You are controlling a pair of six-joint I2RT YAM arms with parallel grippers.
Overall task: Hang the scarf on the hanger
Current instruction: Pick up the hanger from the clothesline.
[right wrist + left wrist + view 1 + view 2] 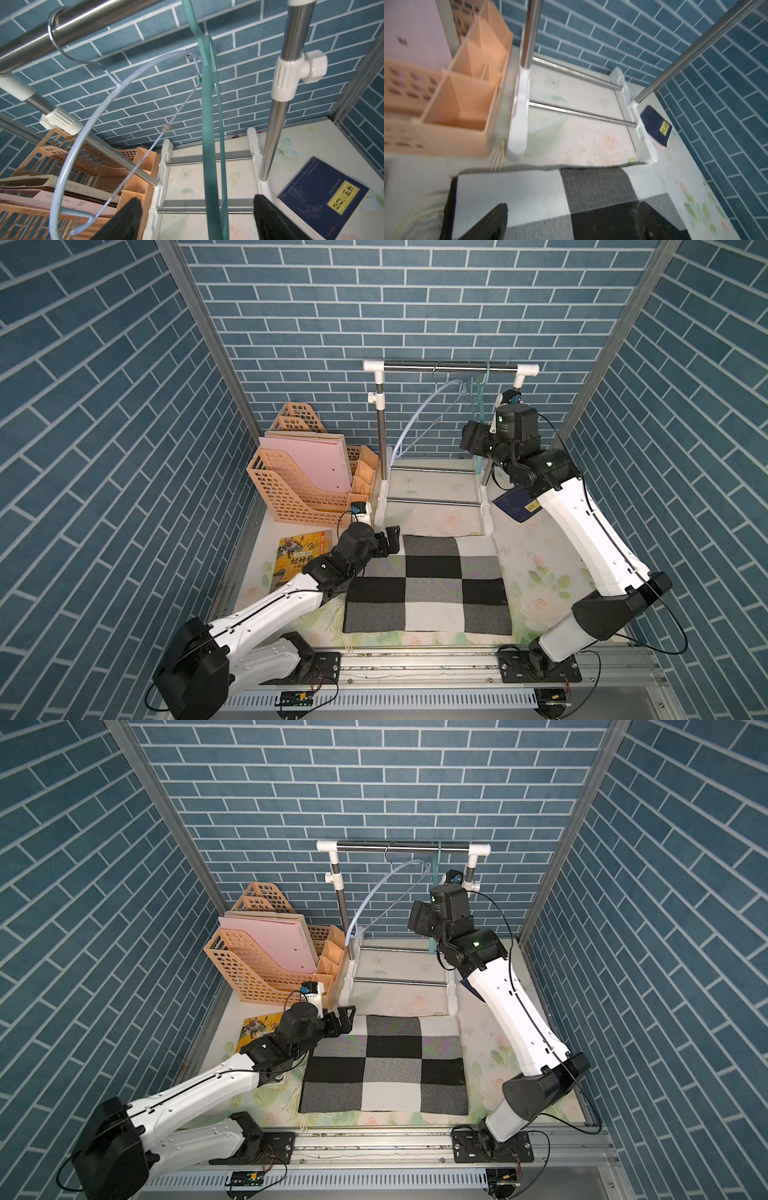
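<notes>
The left gripper moves up and outward next onto the pale blue wire hanger's lower end (395, 452), which hangs above the gripper and outward of it.
A folded scarf (432, 585) (386, 1065) in black, grey and white checks lies flat on the table. My left gripper (388, 541) (343, 1021) hovers open over its far left corner; in the left wrist view its fingertips (496, 220) straddle the scarf (542, 197). My right gripper (471, 439) (417, 917) is raised at the rack, open. A teal hanger (209, 145) (478, 406) hangs from the rail between its fingers (124, 220), with a gap on each side. A pale blue wire hanger (87, 116) (419, 414) hangs beside it.
The clothes rack (449, 366) (399, 844) stands at the back on white feet. A peach file organiser (299, 472) sits left of it. A dark blue book (515, 502) (324, 197) lies to its right. A yellow book (297, 560) lies under my left arm.
</notes>
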